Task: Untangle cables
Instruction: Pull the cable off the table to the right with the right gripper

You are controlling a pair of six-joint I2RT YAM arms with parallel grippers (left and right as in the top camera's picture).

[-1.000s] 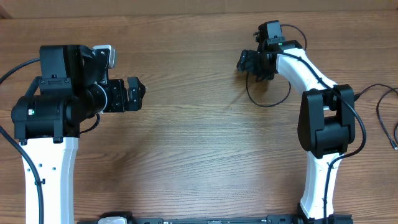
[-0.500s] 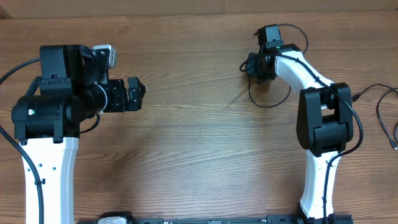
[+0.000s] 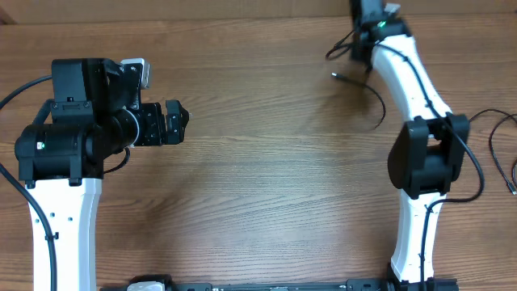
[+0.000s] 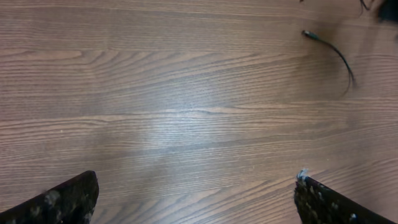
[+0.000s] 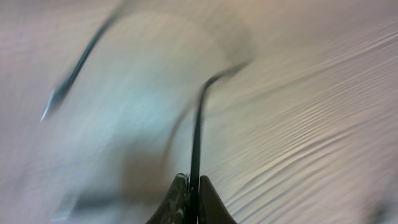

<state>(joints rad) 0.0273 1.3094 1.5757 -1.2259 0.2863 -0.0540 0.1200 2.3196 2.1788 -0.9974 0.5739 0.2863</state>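
The right gripper carries the held cable to the right in the overhead view next and releases it beside the other thin black cables already lying there.
My right gripper point(image 5: 193, 194) is shut on a thin black cable point(image 5: 198, 124) that rises from between its fingertips and bends off to the right. A second strand ends in a small plug point(image 5: 55, 99) at the left of that blurred view. From overhead, the right gripper point(image 3: 359, 42) is at the far edge of the table. The cable point(image 3: 378, 101) trails from it, with its plug end point(image 3: 335, 75) lying on the wood. My left gripper point(image 3: 174, 123) hovers open at the left, far from the cable. Its wrist view shows the plug and strand point(image 4: 329, 45) at top right.
More thin black cables point(image 3: 494, 141) lie at the table's right edge beside the right arm's base. The wooden table's far edge point(image 3: 242, 14) runs along the top. The left gripper's fingers point(image 4: 62, 202) stand wide apart above bare wood.
The right gripper has shut on the cable and pulled it toward the far edge. A small loop has been lifted open, leaving a short curved end in view. The left arm has not moved.
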